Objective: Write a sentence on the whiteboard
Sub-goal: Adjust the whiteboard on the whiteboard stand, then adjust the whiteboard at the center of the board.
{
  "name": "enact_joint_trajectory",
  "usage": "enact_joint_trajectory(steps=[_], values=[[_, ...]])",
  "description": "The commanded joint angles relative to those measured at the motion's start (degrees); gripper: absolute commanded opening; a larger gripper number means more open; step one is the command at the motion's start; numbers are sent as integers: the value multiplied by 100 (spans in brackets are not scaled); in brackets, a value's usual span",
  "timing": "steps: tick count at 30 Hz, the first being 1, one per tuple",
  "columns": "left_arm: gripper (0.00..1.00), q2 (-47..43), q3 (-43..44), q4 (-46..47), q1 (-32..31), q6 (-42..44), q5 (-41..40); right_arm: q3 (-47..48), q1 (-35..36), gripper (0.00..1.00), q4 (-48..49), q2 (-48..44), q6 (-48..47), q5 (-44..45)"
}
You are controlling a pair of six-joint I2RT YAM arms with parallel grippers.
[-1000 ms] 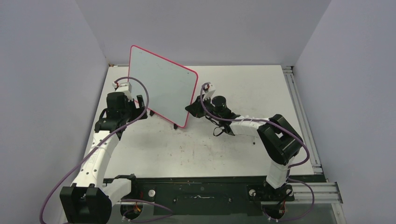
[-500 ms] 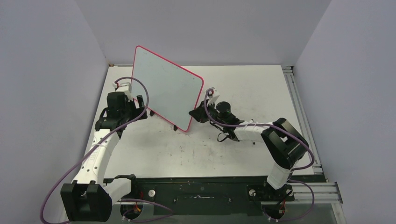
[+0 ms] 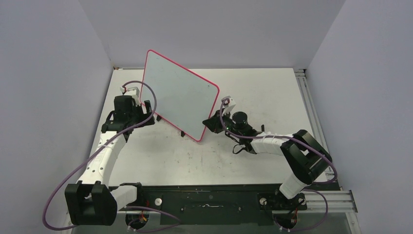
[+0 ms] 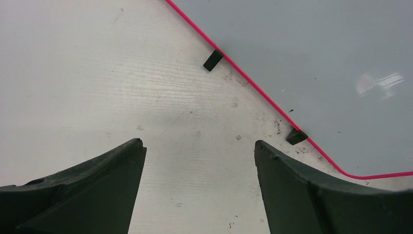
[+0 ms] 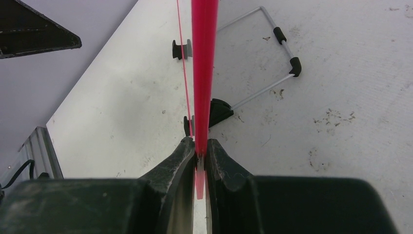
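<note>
I should next lower my left gripper rightward in the top view onto the whiteboard's nearer black foot (image 3: 159, 118) (image 4: 213, 60), since it sticks out clear of the whiteboard's pink-red rim.
The whiteboard (image 3: 180, 100) stands upright on the table, pale and glossy with a thin pink-red rim. My right gripper (image 3: 210, 123) is shut on its lower right edge. In the right wrist view the pink rim (image 5: 203, 73) runs straight down between the closed fingers of that gripper (image 5: 198, 144). My left gripper (image 3: 146, 116) hangs open by the board's lower left edge, touching nothing. In the left wrist view its gripper (image 4: 198, 145) spans bare table, with the whiteboard (image 4: 316, 63) just beyond. The sentence is out of view; the board face that shows is plain.
Small black feet (image 4: 213, 60) (image 4: 296, 136) sit under the board's rim. A wire stand (image 5: 272, 58) lies on the table behind the board. An aluminium rail (image 3: 311, 112) runs along the table's right edge. Grey walls close in left, back and right.
The right gripper has carried the board's right edge to the right and toward the near side, so the whole board has shifted right. The left arm has barely moved.
</note>
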Motion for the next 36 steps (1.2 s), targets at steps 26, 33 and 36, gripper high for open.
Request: enact_joint_trajectory(steps=[26,33,36], values=[[52,2587,957,1283,20,942,948,-1084,-1108,99,-1968,-4012,-420,348],[46,2981,934,1680,19,1160,993,-990,-1177,100,-2662,-4933,-602,478],[45,3076,917,1830,12,1210,1135,-938,-1185,100,-2716,-5054,-596,495]])
